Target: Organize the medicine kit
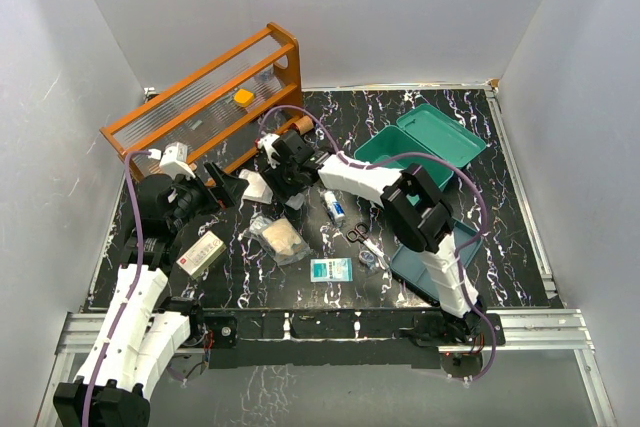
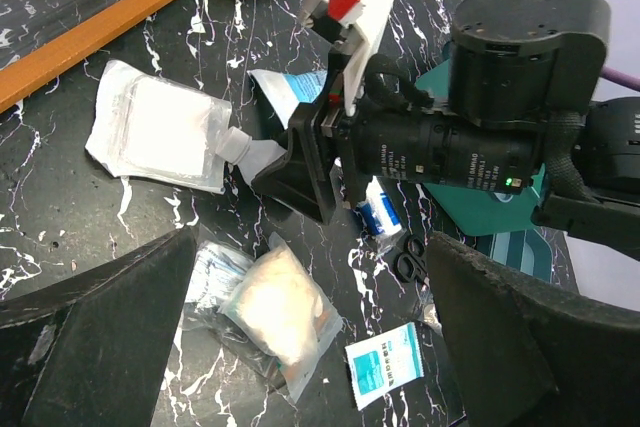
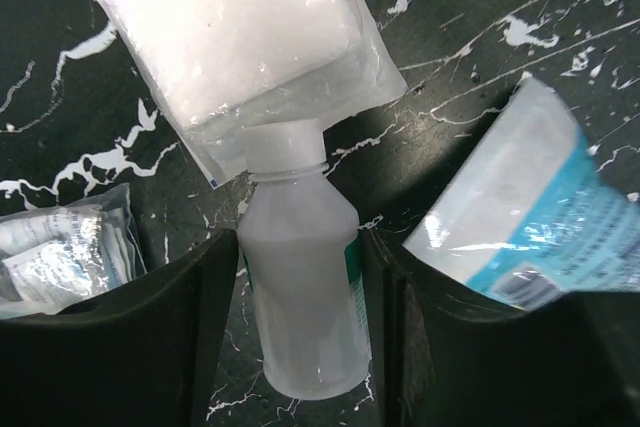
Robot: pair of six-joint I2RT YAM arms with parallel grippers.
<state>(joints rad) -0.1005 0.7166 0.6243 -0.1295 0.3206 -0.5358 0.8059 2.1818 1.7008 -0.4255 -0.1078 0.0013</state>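
Observation:
The right gripper lifts the bottle across to the right in the top view next, lowers it inside the teal box (image 1: 388,146) and releases, since the box stands open.
The medicine kit (image 1: 430,147) is a teal box lying open at the back right, its lid tipped back. My right gripper (image 1: 283,187) reaches left across the table, and its wrist view shows the fingers (image 3: 200,337) pressed against both sides of a white translucent bottle (image 3: 300,287) lying on the black marble top. The bottle's cap touches a clear gauze pouch (image 3: 230,27). My left gripper (image 2: 310,337) hangs wide open and holds nothing, above a bag of cotton (image 2: 280,312) and a teal sachet (image 2: 385,365).
An orange wooden rack (image 1: 210,97) stands at the back left. A blue-grey tray (image 1: 440,267) sits at the front right under the right arm. Scissors (image 1: 357,235) and a small blue-and-white bottle (image 1: 334,208) lie mid-table, and a white box (image 1: 200,252) lies at the front left by the left arm.

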